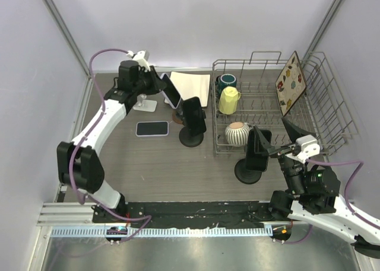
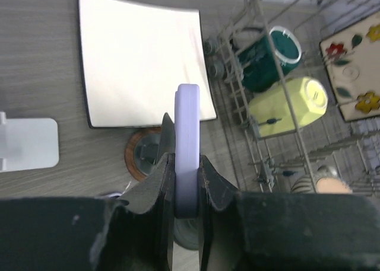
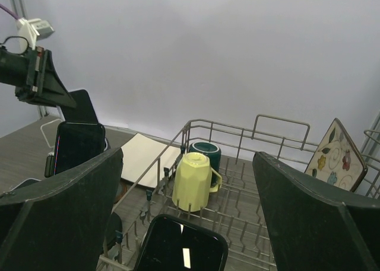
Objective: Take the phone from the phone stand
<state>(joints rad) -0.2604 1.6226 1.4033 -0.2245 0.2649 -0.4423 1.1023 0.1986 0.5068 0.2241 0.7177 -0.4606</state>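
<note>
I will move my left gripper back from the round brown stand. Then I will lower the lavender-edged phone onto the empty wood beside the flat phone's near edge.
My left gripper (image 1: 161,85) is shut on a lavender-edged phone (image 1: 172,92) at the back of the table and holds it edge-on (image 2: 188,134) just above a round brown stand (image 2: 141,155). A second phone (image 1: 193,114) stands on a black stand (image 1: 191,139) beside it. A third phone (image 1: 257,149) stands on a black stand (image 1: 247,175) at the front right; its top edge shows in the right wrist view (image 3: 181,250). My right gripper (image 1: 278,139) is open and empty, just in front of and above that third phone.
A phone (image 1: 152,128) lies flat on the table. A white stand (image 1: 144,105) and a white board (image 1: 191,87) sit at the back. A wire dish rack (image 1: 314,120) on the right holds a yellow mug (image 1: 228,100), a green mug (image 1: 227,81), a striped cup (image 1: 237,133) and a flowered plate (image 1: 290,81).
</note>
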